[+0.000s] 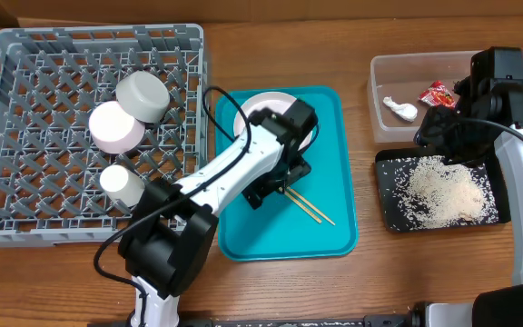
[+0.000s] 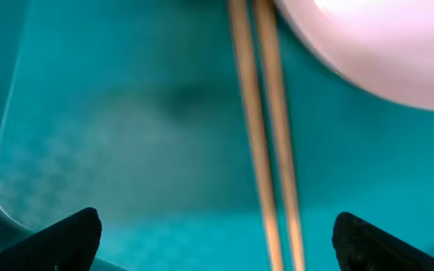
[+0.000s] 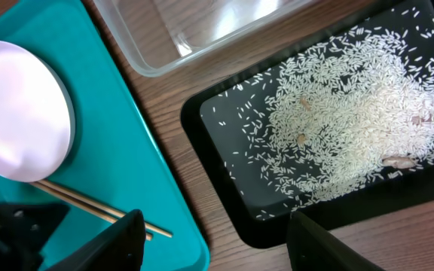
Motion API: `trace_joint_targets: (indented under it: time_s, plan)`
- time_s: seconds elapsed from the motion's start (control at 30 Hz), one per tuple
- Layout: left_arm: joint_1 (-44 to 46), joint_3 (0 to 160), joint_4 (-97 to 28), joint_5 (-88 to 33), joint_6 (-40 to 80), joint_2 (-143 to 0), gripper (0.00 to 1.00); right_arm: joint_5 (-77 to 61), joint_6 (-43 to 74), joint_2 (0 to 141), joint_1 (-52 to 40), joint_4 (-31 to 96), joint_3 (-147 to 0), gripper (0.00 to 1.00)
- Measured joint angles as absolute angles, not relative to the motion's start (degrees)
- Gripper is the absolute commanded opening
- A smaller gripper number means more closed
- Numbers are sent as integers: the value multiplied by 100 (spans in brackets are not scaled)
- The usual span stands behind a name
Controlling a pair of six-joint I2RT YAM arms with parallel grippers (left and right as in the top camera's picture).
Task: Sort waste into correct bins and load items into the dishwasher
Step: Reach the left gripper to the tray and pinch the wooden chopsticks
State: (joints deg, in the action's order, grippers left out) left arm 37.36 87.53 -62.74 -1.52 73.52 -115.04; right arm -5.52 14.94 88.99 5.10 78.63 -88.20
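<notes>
Next, my left gripper moves down onto both wooden chopsticks and closes across them, since the pair lies below it, between its spread fingers.
The thin wooden chopsticks [image 1: 311,210] lie on the teal tray [image 1: 330,182] next to the white plate [image 1: 254,107]. My left gripper [image 1: 275,186] is open and low over the tray. In the left wrist view its fingers [image 2: 217,226] straddle the chopsticks [image 2: 266,150], with the plate [image 2: 383,45] just beyond. The grey bowl [image 1: 143,95], white bowl [image 1: 116,127] and small cup [image 1: 122,183] sit in the grey dish rack [image 1: 89,34]. The clear tub [image 1: 416,59] holds the red wrapper [image 1: 439,94] and white scrap [image 1: 400,109]. Rice [image 1: 443,191] covers the black tray [image 1: 384,195]. My right gripper [image 3: 215,226] is open and empty.
In the right wrist view the teal tray [image 3: 126,150] with plate [image 3: 21,109] and chopsticks [image 3: 96,203] lies left, the clear tub [image 3: 202,30] above, and the black tray [image 3: 224,188] with rice [image 3: 345,113] right. A strip of bare wood separates the trays.
</notes>
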Motion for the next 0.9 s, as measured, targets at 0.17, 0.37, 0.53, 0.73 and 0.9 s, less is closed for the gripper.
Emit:
trace_joint_targets:
  time_s: [0.17, 0.37, 0.53, 0.73, 0.9]
  plan:
    - [3736, 7935, -5124, -176, 7133, -11522, 95, -554, 1494, 8899, 510, 7863, -8820, 62]
    - [3736, 7706, -5041, -185, 7032, -11518, 77, -554, 1494, 8899, 510, 7861, -8820, 62]
    - [3736, 7699, -5085, -211, 6991, -11515, 59, -552, 1494, 8899, 510, 7861, -8820, 62]
    - [3736, 7695, -5009, -239, 7000, -11513, 28, -554, 1494, 8899, 510, 7867, -8820, 62]
    - [3736, 7684, -4939, -375, 6945, -11509, 34, -552, 1494, 8899, 510, 7870, -8820, 62]
